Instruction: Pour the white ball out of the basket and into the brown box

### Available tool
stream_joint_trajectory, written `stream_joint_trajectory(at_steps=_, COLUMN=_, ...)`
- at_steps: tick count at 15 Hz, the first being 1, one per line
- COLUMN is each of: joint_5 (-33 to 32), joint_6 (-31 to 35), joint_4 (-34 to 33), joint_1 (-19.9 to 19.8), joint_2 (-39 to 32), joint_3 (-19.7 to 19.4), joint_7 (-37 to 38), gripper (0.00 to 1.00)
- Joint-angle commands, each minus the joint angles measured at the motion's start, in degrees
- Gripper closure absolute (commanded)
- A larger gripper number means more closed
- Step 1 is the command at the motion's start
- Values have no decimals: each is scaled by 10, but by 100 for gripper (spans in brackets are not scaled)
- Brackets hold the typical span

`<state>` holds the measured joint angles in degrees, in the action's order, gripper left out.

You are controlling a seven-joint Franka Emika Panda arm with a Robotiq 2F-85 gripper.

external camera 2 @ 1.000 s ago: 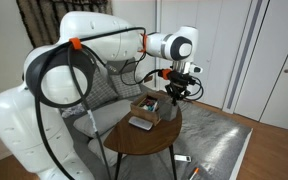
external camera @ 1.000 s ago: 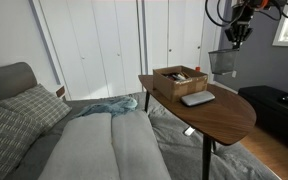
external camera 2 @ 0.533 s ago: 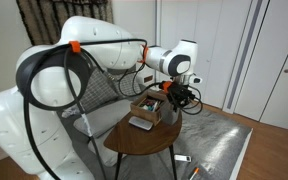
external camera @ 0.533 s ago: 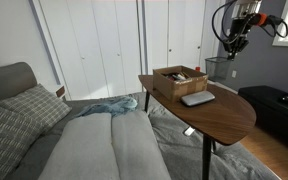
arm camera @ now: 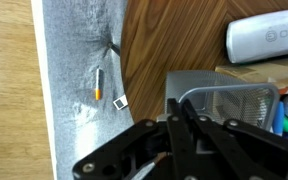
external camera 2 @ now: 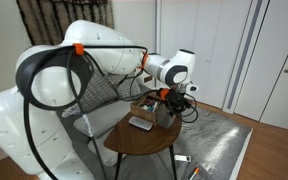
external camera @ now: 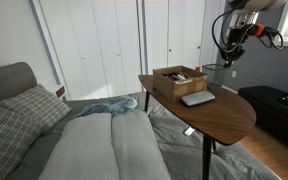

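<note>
The basket [external camera: 222, 72] is hanging low over the table beside the brown box, so my gripper will next lower the basket a little onto the wood to let go of the basket's rim.
My gripper [external camera: 230, 58] is shut on the rim of the grey wire-mesh basket [external camera: 222, 72], which hangs low over the far end of the wooden table [external camera: 219, 115]. The brown box [external camera: 174, 84] stands on the table just beside the basket, with small dark and reddish items in it. In the wrist view my dark fingers [arm camera: 176, 112] pinch the basket's [arm camera: 239, 100] wire rim. In the exterior view that shows the robot's body, my gripper [external camera 2: 174, 97] is right next to the brown box [external camera 2: 147, 110]. I can see the white ball in the box in the wrist view.
A flat grey slab [external camera: 197, 98] lies on the table in front of the box. A white oblong device [arm camera: 264, 40] lies on the table. A grey couch with cushions [external camera: 24, 110] stands beside the table. Small bits [arm camera: 98, 90] lie on the grey rug below.
My gripper has come down a little with the basket over the far end of the table, close beside the brown box.
</note>
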<state>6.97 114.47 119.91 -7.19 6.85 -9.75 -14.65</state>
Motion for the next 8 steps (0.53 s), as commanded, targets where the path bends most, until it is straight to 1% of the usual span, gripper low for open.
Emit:
stream_joint_trajectory(at_steps=1, joint_5=29, joint_6=19, joint_4=39, joint_1=-3, joint_2=18, joint_3=-5, joint_7=-14, gripper=98)
stream_joint_trajectory(at_steps=5, joint_5=25, joint_6=18, joint_4=57, joint_1=-7, joint_2=20, joint_3=-10, joint_7=-11, gripper=98)
stream_joint_trajectory(at_steps=6, joint_5=21, joint_6=15, joint_4=58, joint_1=-7, joint_2=21, joint_3=-10, joint_7=-9, gripper=68)
stream_joint_trajectory(at_steps=7, joint_5=19, joint_6=13, joint_4=56, joint_1=-8, joint_2=25, joint_3=-12, joint_7=-7, gripper=67)
stream_joint_trajectory(at_steps=8, joint_5=15, joint_6=11, joint_4=56, joint_1=-10, joint_2=32, joint_3=-13, joint_7=-5, gripper=60)
